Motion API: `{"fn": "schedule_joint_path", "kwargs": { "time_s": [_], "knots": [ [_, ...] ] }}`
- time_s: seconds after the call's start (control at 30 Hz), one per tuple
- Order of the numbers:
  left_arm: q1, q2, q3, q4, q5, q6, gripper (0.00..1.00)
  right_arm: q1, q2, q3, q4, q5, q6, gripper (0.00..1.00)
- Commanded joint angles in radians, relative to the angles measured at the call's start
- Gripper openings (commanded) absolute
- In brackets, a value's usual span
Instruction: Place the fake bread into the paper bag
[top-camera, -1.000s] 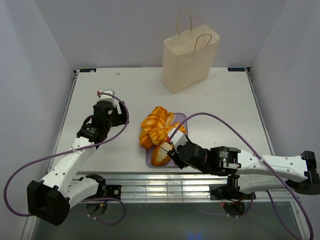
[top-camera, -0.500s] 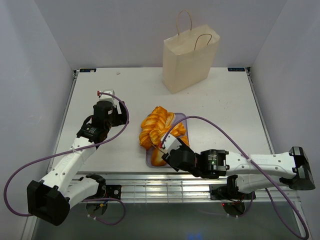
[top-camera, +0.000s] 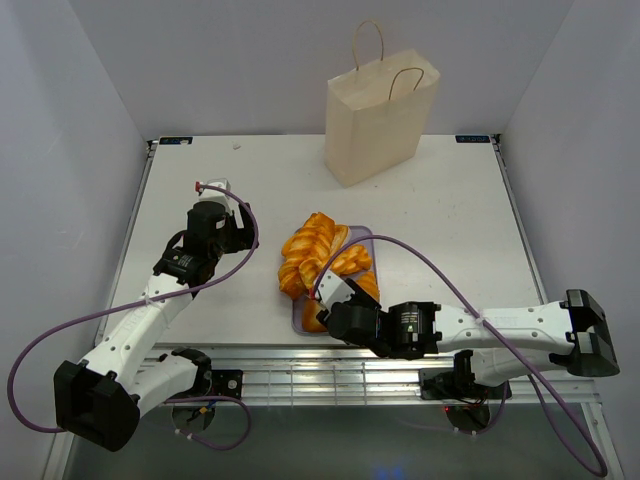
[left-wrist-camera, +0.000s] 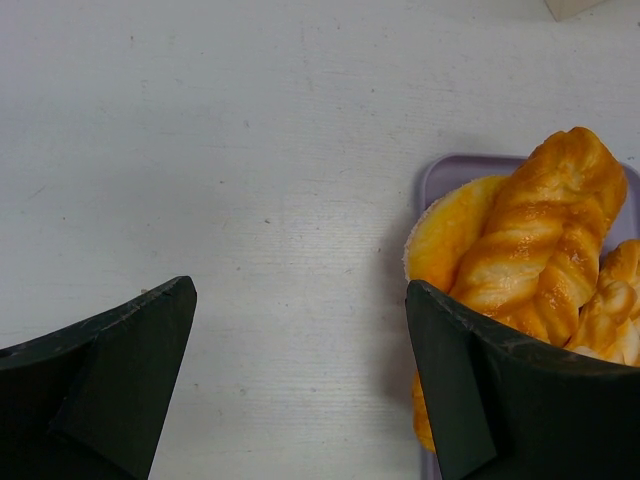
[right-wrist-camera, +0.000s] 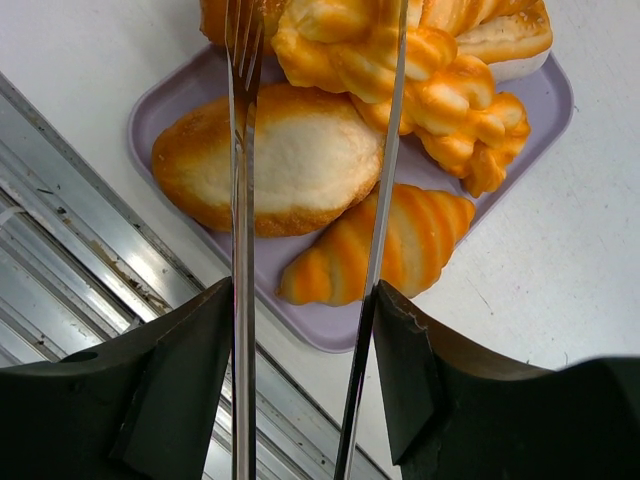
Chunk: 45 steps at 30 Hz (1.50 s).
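The loaf's knotted end (right-wrist-camera: 335, 48) lies between the open tong arms, so the robot's right gripper will next ease toward the braided loaf beyond the oval roll (right-wrist-camera: 290, 160) and close the tongs.
The fake bread (top-camera: 318, 255) is piled on a lilac tray (top-camera: 366, 240) at mid-table. My right gripper (top-camera: 335, 302) hovers over the tray's near edge, open with a pair of metal tongs (right-wrist-camera: 240, 200) between its fingers. The two tong arms stand apart, reaching out over an oval roll (right-wrist-camera: 290, 160) with a croissant (right-wrist-camera: 400, 240) beside it and a braided loaf (right-wrist-camera: 430, 90) further on. My left gripper (top-camera: 236, 232) is open over bare table left of the tray, with a braided loaf (left-wrist-camera: 545, 240) beside its right finger. The paper bag (top-camera: 380, 120) stands upright at the far edge.
The metal rail of the table's near edge (right-wrist-camera: 90, 250) runs just below the tray. White walls close in the table on three sides. A purple cable (top-camera: 440, 270) loops from the right arm over the table near the tray.
My right arm has swung left and nearer, carrying the tongs toward the tray's near-left corner. The left arm, the bread and the bag have not moved.
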<state>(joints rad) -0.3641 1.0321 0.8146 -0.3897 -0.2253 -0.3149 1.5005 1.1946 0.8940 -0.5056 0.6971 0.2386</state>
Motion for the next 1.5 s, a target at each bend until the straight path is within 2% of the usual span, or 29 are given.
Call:
{"fn": "schedule_joint_path", "kwargs": {
  "time_s": [0.0, 0.2, 0.53, 0.87, 1.07, 1.33, 1.47],
  "knots": [
    [-0.006, -0.027, 0.029, -0.003, 0.015, 0.007, 0.96, 0.007, 0.013, 0.026, 0.018, 0.074, 0.039, 0.61],
    [-0.006, -0.024, 0.028, -0.001, 0.021, 0.007, 0.96, 0.009, 0.025, 0.037, -0.034, 0.143, 0.076, 0.57],
    [-0.006, -0.023, 0.029, -0.001, 0.024, 0.007, 0.96, 0.009, 0.034, 0.063, -0.079, 0.159, 0.099, 0.5],
    [-0.006, -0.017, 0.029, -0.001, 0.032, 0.007, 0.96, 0.009, -0.021, 0.098, -0.117, 0.193, 0.087, 0.39],
    [-0.006, -0.012, 0.029, -0.001, 0.037, 0.005, 0.96, 0.007, -0.035, 0.143, -0.178, 0.225, 0.084, 0.37],
    [-0.006, -0.012, 0.029, -0.001, 0.044, 0.007, 0.96, 0.007, -0.087, 0.158, -0.183, 0.242, 0.067, 0.27],
    [-0.006, -0.01, 0.031, -0.002, 0.049, 0.007, 0.96, 0.006, -0.11, 0.166, -0.182, 0.255, 0.065, 0.25]
  ]
}}
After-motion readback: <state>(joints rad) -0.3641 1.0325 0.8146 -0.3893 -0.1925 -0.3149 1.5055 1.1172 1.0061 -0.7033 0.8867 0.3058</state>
